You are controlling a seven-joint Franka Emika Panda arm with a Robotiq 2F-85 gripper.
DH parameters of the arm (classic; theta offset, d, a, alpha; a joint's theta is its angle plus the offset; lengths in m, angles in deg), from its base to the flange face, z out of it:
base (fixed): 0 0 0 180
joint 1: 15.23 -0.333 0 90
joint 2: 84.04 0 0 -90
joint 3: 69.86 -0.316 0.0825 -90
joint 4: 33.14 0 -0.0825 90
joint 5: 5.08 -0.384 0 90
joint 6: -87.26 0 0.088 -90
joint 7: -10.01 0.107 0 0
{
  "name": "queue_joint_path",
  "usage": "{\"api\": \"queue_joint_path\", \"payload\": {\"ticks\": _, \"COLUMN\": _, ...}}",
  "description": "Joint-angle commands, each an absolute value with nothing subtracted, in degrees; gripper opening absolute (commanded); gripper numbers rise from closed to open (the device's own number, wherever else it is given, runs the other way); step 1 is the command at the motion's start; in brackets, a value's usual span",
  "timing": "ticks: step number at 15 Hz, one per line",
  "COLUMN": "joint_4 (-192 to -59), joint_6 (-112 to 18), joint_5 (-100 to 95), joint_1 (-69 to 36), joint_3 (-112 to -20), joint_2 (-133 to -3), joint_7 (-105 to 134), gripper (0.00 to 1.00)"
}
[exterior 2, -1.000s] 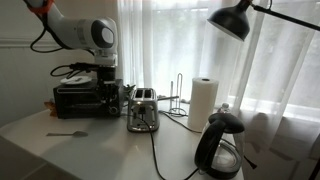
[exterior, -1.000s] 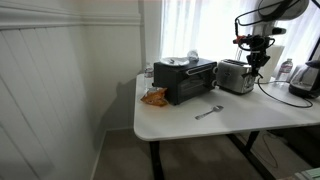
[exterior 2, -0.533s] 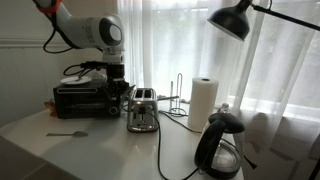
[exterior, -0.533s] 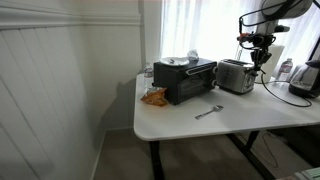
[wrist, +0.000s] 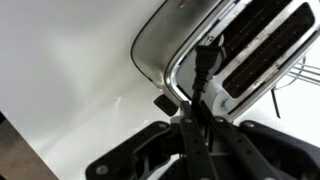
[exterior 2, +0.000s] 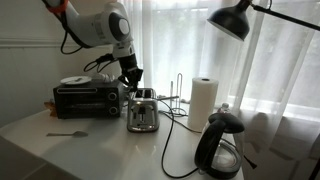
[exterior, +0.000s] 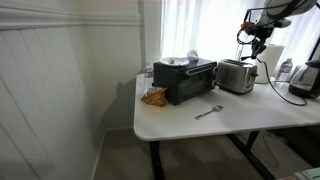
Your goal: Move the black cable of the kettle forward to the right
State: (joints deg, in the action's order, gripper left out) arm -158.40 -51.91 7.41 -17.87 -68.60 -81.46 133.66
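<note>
Next, my gripper moves off the toaster and partway down toward the tabletop by the paper towel roll. The roll lies below and to the right in the wrist view.
My gripper point(wrist: 193, 112) is shut on the black cable point(wrist: 203, 62). It holds the cable near its thicker plug end, above the slots of the silver toaster point(wrist: 250, 45). In both exterior views the gripper point(exterior: 258, 40) point(exterior 2: 131, 76) is raised above the toaster point(exterior: 236, 76) point(exterior 2: 143, 110). The cable point(exterior 2: 165, 148) hangs from it, runs down past the toaster onto the table and curves back to the dark kettle point(exterior 2: 220, 145). The kettle also shows at the frame edge in an exterior view point(exterior: 306, 78).
A black toaster oven point(exterior: 185, 80) point(exterior 2: 85, 98) stands beside the toaster. A small spoon point(exterior: 208, 111) point(exterior 2: 65, 133) and an orange snack bag point(exterior: 153, 97) lie on the white table point(exterior: 180, 120). A paper towel roll point(exterior 2: 203, 100) and a lamp shade point(exterior 2: 235, 18) are near the kettle.
The gripper has risen and shifted across above the toaster, carrying the cable end. The cable now hangs in a longer, lifted line down to the table.
</note>
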Motion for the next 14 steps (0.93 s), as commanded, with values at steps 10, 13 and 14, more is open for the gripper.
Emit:
{"api": "queue_joint_path", "payload": {"ticks": 10, "joint_4": -157.9, "joint_6": -56.5, "joint_5": 9.8, "joint_1": -17.1, "joint_3": -68.3, "joint_2": -81.0, "joint_7": 139.0, "gripper": 0.09}}
{"api": "queue_joint_path", "payload": {"ticks": 13, "joint_4": -156.1, "joint_6": -56.4, "joint_5": 9.6, "joint_1": -17.2, "joint_3": -68.3, "joint_2": -79.6, "joint_7": 141.4, "gripper": 0.03}}
{"api": "queue_joint_path", "payload": {"ticks": 14, "joint_4": -154.2, "joint_6": -54.6, "joint_5": 9.2, "joint_1": -17.2, "joint_3": -68.2, "joint_2": -78.3, "joint_7": 143.2, "gripper": 0.03}}
